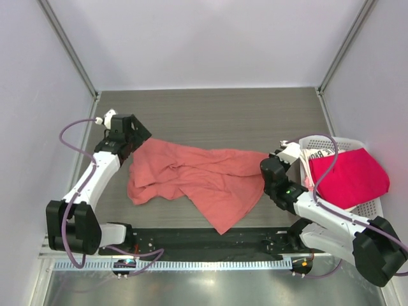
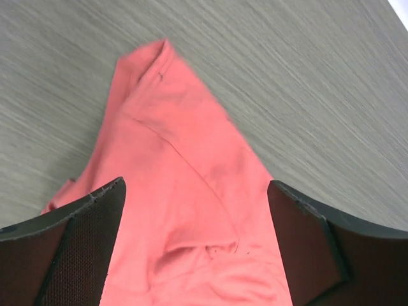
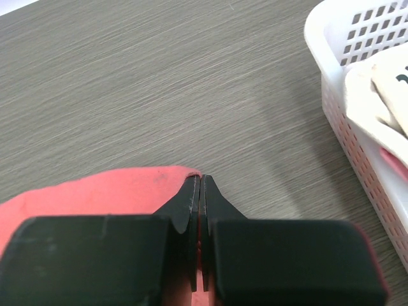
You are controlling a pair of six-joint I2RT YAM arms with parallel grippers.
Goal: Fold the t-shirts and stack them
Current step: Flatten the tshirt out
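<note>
My left gripper next moves back from the t-shirt's far corner and down onto the fold near that side's near end, where the cloth lies bunched.
The salmon-coral t-shirt [image 1: 197, 178] lies crumpled across the middle of the table. My left gripper [image 1: 135, 137] is open over the shirt's far left corner; in the left wrist view the cloth [image 2: 191, 210] lies between the spread fingers [image 2: 83, 248]. My right gripper [image 1: 273, 167] is shut on the shirt's right edge; in the right wrist view the coral cloth [image 3: 95, 191] runs into the closed fingertips [image 3: 201, 191]. The crimson-pink t-shirt [image 1: 354, 178] and the white lettered t-shirt [image 1: 317, 155] lie in the basket.
The white lattice basket [image 1: 373, 204] stands at the table's right edge, close beside my right arm; its corner also shows in the right wrist view [image 3: 347, 83]. Metal frame posts rise at the back corners. A dark rail runs along the near edge.
</note>
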